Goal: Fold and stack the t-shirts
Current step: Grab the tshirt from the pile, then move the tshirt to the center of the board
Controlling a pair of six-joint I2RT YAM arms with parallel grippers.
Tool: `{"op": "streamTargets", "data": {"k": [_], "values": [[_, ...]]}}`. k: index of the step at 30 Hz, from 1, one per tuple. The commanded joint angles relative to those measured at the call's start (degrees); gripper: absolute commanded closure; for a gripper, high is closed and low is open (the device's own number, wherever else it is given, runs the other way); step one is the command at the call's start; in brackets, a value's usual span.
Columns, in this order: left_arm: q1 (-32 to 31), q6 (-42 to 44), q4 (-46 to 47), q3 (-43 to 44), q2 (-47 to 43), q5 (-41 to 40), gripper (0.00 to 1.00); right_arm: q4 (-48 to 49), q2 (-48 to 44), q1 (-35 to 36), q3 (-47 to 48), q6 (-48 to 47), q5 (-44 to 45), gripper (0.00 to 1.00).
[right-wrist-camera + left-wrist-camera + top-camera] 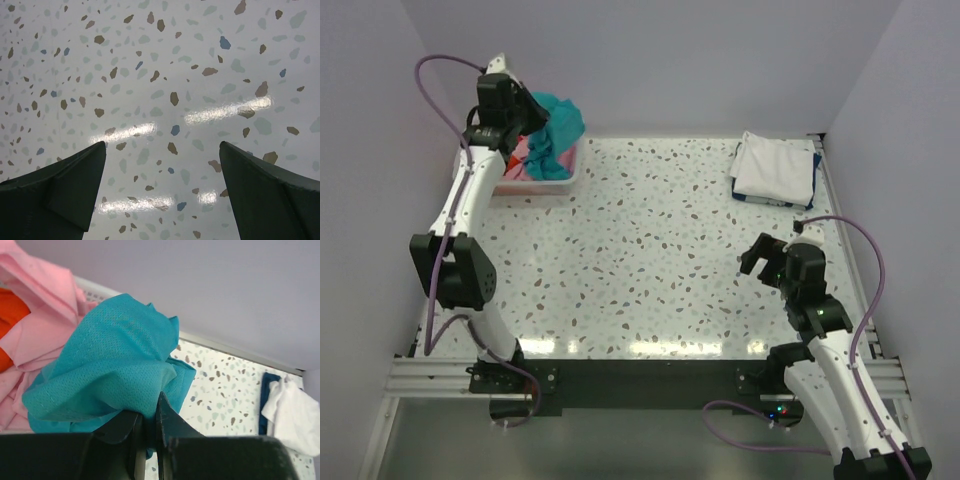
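Note:
My left gripper will next swing back and down to release the teal t-shirt (pixel 558 122) on the middle of the tabletop, which is bare to its right in the top view.
A teal t-shirt (pixel 558 122) (pixel 120 365) is bunched above the basket (pixel 542 188) at the back left, and my left gripper (pixel 532 112) (pixel 148 415) is shut on a fold of it. Pink (pixel 40 305) and orange-red (pixel 9 315) t-shirts lie in the basket beneath. A folded white t-shirt (pixel 772 168) (pixel 295 415) rests on a dark blue one (pixel 268 400) at the back right. My right gripper (pixel 760 262) (pixel 162 150) hovers open over bare tabletop at the right, holding nothing.
The white basket stands against the back left corner by the wall. Grey walls close in the speckled table (pixel 650 260) on the left, back and right. A metal rail (pixel 620 375) with both arm bases runs along the near edge.

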Motion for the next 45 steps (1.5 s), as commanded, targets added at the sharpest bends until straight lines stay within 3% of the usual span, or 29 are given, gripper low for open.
{"op": "streamTargets", "data": {"k": [1, 5, 10, 16, 20, 28, 33, 36, 39, 40, 43, 45], "values": [[0.37, -0.34, 5.45, -0.82, -8.01, 4.22, 0.99, 2.34, -0.58, -0.05, -0.16, -0.2, -0.1, 0.01], [-0.94, -0.87, 10.8, -4.25, -14.95, 8.88, 1.0, 2.34, -0.49, 0.04, -0.34, -0.02, -0.45, 0.01], [-6.56, 2.03, 11.7, -5.13, -23.31, 7.65, 1.0, 2.16, -0.75, 0.04, -0.25, -0.29, -0.63, 0.01], [-16.49, 2.22, 14.33, -10.04, -30.08, 11.51, 1.0, 2.07, -1.89, -0.05, -0.16, -0.46, -1.51, 0.01], [-23.44, 1.34, 14.68, -15.49, -33.06, 6.54, 1.0, 1.98, -2.78, -0.05, -0.51, -0.46, -1.77, 0.01], [-36.35, -8.05, 20.83, -38.75, -35.97, -1.39, 1.0, 1.28, -2.69, 0.04, -0.6, -0.11, -2.03, 0.01], [-37.6, -12.55, 24.18, -49.5, -32.64, -2.71, 1.0, 1.1, -1.55, 0.04, -0.43, -0.2, -2.47, 0.01], [-37.51, -13.7, 19.8, -49.7, -28.78, -5.79, 0.97, 1.54, -1.02, 0.04, -0.43, -0.46, -3.52, 0.01], [-37.51, -13.69, 15.22, -48.82, -25.26, -9.12, 0.77, 1.9, -0.32, -0.05, -0.34, -0.9, -4.93, 0.01], [-37.34, -14.3, 13.91, -48.21, -24.64, -10.53, 0.52, 2.07, 0.29, 0.04, -0.51, -0.99, -5.37, 0.01], [-37.34, -15.54, 7.49, -46.19, -23.49, -17.47, 0.0, 2.51, 1.79, 0.04, -0.51, -1.17, -7.47, 0.01], [-37.34, -15.28, 3.45, -44.61, -24.45, -21.78, 0.0, 2.51, 3.11, -0.05, -0.08, -1.43, -8.1, 0.01]]}}
